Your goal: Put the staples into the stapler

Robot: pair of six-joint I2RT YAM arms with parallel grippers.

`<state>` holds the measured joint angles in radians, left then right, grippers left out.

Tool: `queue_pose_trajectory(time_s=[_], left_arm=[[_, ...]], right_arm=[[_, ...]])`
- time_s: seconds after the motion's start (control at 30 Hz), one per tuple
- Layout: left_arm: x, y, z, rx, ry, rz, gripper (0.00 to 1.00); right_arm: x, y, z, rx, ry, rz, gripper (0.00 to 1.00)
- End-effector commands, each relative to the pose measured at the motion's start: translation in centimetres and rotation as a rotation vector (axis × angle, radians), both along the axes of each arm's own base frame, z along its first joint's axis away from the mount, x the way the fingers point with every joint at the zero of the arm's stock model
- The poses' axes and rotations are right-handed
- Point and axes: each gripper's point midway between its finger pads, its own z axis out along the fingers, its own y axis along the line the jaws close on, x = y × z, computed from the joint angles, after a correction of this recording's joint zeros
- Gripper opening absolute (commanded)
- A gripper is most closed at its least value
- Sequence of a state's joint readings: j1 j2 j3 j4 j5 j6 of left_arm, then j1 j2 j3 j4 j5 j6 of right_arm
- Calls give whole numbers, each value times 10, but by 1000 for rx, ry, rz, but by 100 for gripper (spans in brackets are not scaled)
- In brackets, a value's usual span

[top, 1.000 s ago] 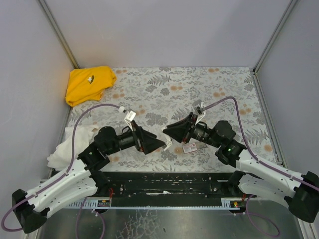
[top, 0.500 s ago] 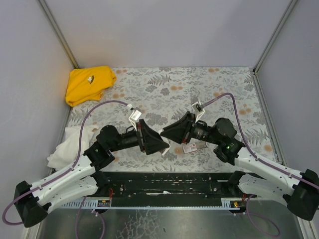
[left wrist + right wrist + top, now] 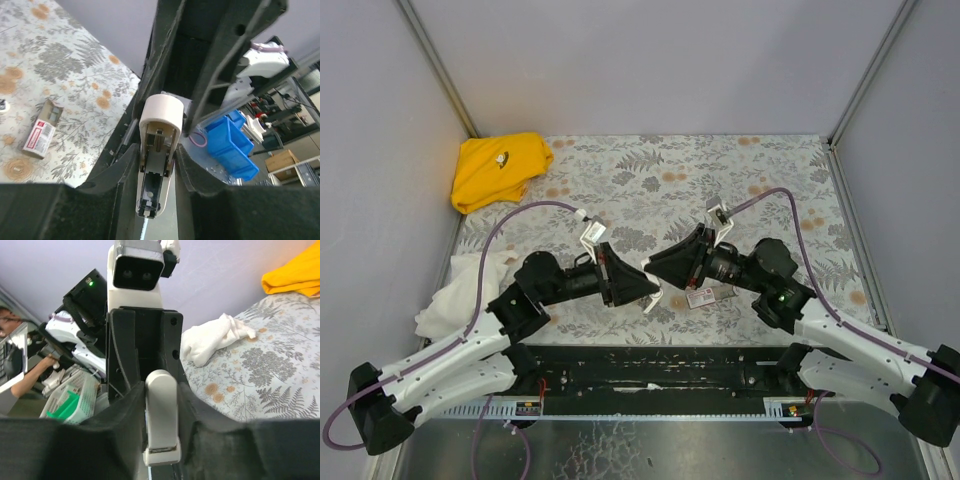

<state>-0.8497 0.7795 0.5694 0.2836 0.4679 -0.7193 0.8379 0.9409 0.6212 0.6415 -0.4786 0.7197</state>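
Note:
The clear mat beside the staple box point(image 3: 701, 296) is below my left gripper, so next it should turn its fingers down, lower the raised stapler there and release it.
The small pale stapler point(image 3: 654, 297) hangs above the table between my two grippers, which meet tip to tip. My left gripper point(image 3: 156, 151) is shut on it: both fingers press its sides, and its open underside with the dark metal channel point(image 3: 152, 192) faces the camera. My right gripper point(image 3: 161, 390) is shut around the stapler's smooth top point(image 3: 161, 410) too, its fingers pressing the sides. The red-and-white staple box point(image 3: 701, 296) lies on the table below the right gripper; its grey tray point(image 3: 50, 115) shows. I cannot make out the staples.
A yellow cloth point(image 3: 500, 168) lies in the far left corner. A white cloth point(image 3: 455, 295) sits at the left edge by the left arm. Grey walls close in the floral table mat point(image 3: 720, 180) on three sides.
My left gripper slid right to the stapler and its jaws closed on it. The right gripper's jaws stayed shut on the stapler while that arm stayed nearly still.

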Motion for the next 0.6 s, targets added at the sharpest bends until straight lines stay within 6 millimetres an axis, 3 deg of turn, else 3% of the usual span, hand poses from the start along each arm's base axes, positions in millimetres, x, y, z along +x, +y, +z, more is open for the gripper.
queue_pose_trajectory(time_s=[0.0,0.07,0.17,0.27,0.4,0.57], left_arm=[[36,9,-28,140,48,206,0],[60,21,-56,235,95,356,0],[78,29,-86,348,137,458,0],[94,27,-111,414,230,535,0],[116,19,-147,549,334,614,0],[148,10,-174,699,371,713,0]], right_arm=[[20,-22,21,26,-59,-183,59],[34,-33,12,-17,-24,-293,80],[45,-48,-1,-107,-22,-395,90],[62,-68,-24,-234,6,-527,95],[94,-97,-79,-448,95,-697,97],[127,-109,-132,-467,375,-611,97]])
